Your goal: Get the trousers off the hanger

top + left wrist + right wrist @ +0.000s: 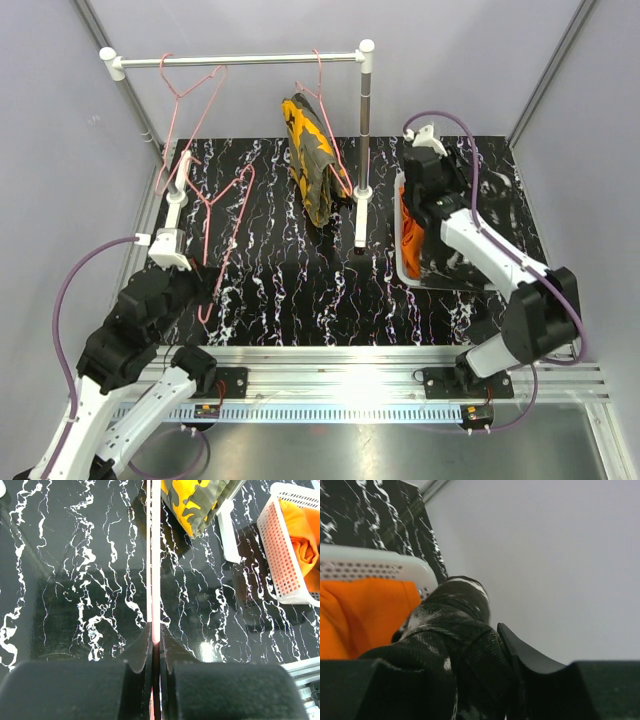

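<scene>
The black trousers still spread past the basket's opposite side, so the robot's right gripper should move over the basket (402, 270) toward the rack post next.
The camouflage trousers (310, 155) hang on a pink hanger on the rack's rod (240, 60); they also show in the left wrist view (200, 502). The orange trousers (413, 240) lie in the white basket (402, 270). My right gripper (470, 630) is over the basket, shut on the black trousers with white specks (455, 630), which cover its left finger. My left gripper (156, 632) is shut on the wire of an empty pink hanger (155, 555) well above the table; it also shows in the top view (205, 283).
A second empty pink hanger (190, 85) hangs at the left end of the rod. The rack's white posts stand at the left (178, 190) and at the middle right (362, 220). Grey walls enclose the black marbled table (290, 290).
</scene>
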